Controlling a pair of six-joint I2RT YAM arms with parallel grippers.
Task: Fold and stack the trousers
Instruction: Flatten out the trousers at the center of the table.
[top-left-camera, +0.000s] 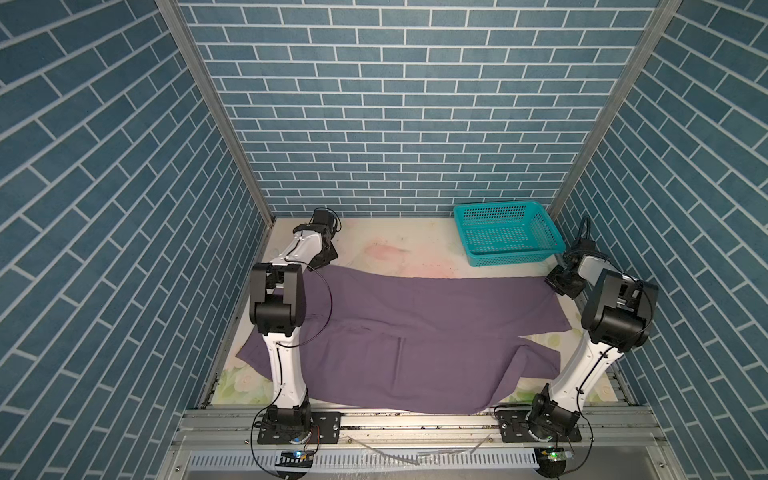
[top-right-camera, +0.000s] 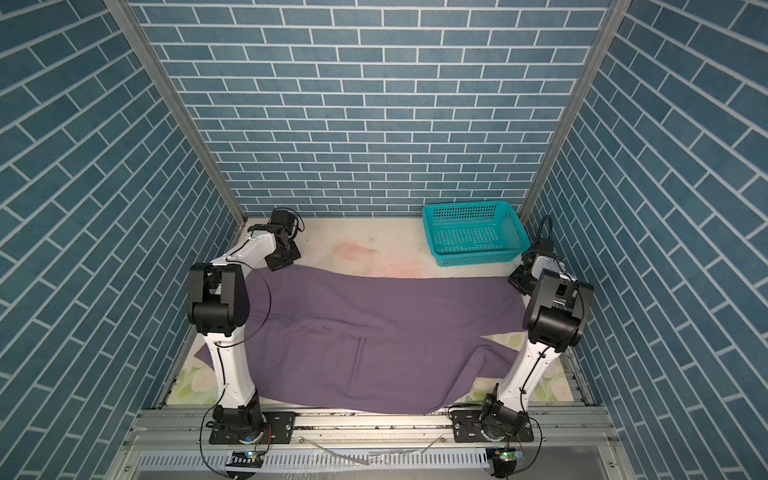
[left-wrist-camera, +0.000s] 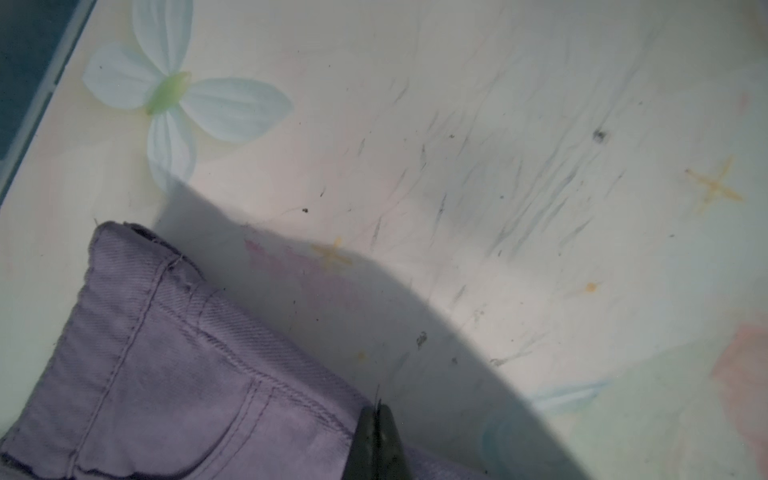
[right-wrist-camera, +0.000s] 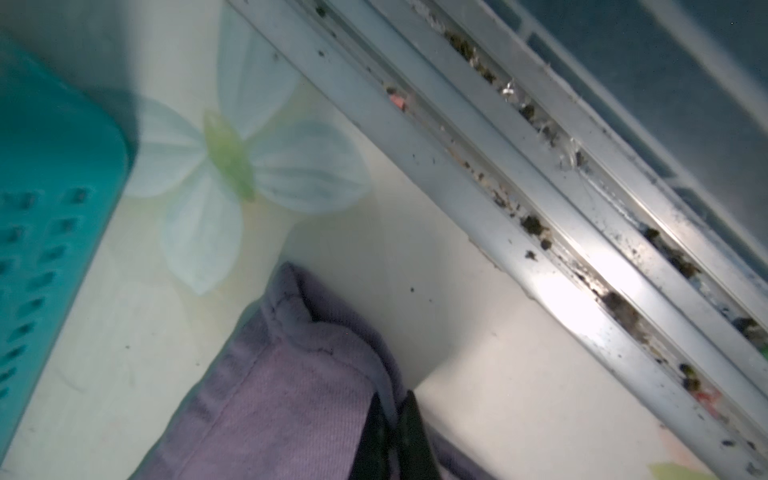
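Observation:
The trousers' pinched edge should move outward onto the open part of the table, staying low, and be released there by my left gripper. Bare table lies just outward of my left gripper.
The muted-purple trousers (top-left-camera: 415, 332) (top-right-camera: 374, 332) lie spread across the table from left to right. The waist end is on the left and the wide legs reach to the right. My left gripper (top-left-camera: 322, 262) (left-wrist-camera: 378, 415) is at the far left corner, shut on the side edge of the trousers (left-wrist-camera: 166, 374) beside a pocket seam. My right gripper (top-left-camera: 563, 286) (right-wrist-camera: 392, 403) is at the far right corner. Its jaws are shut, with a fold of the trousers' hem (right-wrist-camera: 291, 395) pinched between them. Both corners rest low on the table.
A teal plastic basket (top-left-camera: 507, 237) (top-right-camera: 473, 232) (right-wrist-camera: 41, 208) stands at the back right, just behind my right gripper. A metal rail (right-wrist-camera: 540, 208) runs along the table's right edge. The near trouser leg drapes toward the front rail (top-left-camera: 415, 419).

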